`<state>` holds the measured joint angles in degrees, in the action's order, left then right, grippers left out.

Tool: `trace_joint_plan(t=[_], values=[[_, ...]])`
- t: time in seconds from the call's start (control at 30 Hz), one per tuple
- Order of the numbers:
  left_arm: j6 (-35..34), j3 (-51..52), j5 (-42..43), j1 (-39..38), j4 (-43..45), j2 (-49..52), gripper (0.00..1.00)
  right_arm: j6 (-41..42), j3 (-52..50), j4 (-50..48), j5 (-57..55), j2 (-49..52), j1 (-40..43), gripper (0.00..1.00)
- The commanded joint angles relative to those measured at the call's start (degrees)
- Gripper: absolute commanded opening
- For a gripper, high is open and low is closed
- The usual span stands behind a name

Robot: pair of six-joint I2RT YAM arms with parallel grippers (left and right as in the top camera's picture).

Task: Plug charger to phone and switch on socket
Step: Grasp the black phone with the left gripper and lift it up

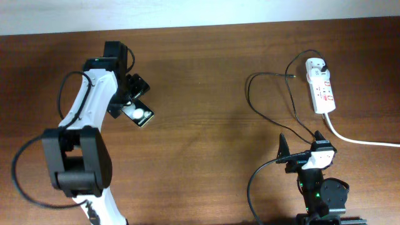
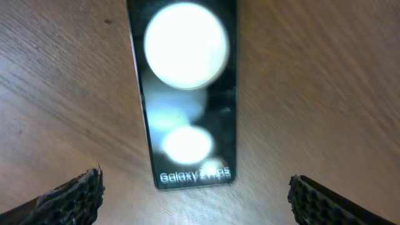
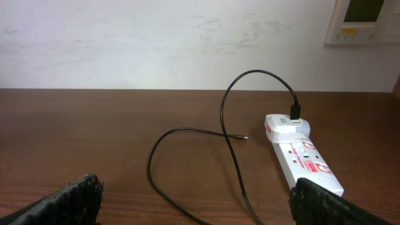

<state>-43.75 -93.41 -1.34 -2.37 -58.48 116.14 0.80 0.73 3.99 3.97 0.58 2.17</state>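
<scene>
I will next lower my open left gripper onto the middle of the black phone (image 1: 140, 115) and close it across the long edges, since the phone lies below it, lined up between my fingers.
The black phone (image 1: 140, 115) lies flat on the wooden table at the left, with two white round patches on it. In the left wrist view the phone (image 2: 187, 94) shows white lettering at its near end. My left gripper (image 1: 127, 97) is open just above it, and its fingers (image 2: 194, 200) sit either side of the phone's near end without touching. The white socket (image 1: 320, 85) lies at the far right. The charger cable (image 1: 253, 100) is plugged into it and loops over the table, with its tip (image 3: 245, 137) lying free. My right gripper (image 1: 301, 141) is open and empty, near the socket (image 3: 304, 157).
The socket's thick white cord (image 1: 359, 141) runs off to the right edge. A white wall with a wall panel (image 3: 362, 19) stands behind the table's far edge. Bare wood lies between the phone and the cable.
</scene>
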Motion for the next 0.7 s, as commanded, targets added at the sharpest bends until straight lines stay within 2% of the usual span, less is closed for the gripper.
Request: trace_joint_plan(t=[0.0, 0.2, 0.33, 0.67], values=[[-1.64, -0.94, 0.55, 2.99, 0.83, 4.9, 0.99, -0.37, -0.42, 0.09, -0.07, -0.37, -0.28, 0.99], [0.55, -0.59, 5.51, 3.87, 5.95, 9.51, 0.99, -0.37, -0.42, 0.09, -0.07, -0.37, -0.28, 0.99], [0.52, -0.59, 4.79, 3.87, 8.22, 11.06, 0.99, -0.37, -0.42, 0.09, -0.07, -0.37, -0.28, 0.99], [0.63, -0.39, 2.97, 3.39, 5.42, 15.34, 0.99, -0.37, -0.42, 0.09, -0.07, -0.37, -0.28, 0.99]])
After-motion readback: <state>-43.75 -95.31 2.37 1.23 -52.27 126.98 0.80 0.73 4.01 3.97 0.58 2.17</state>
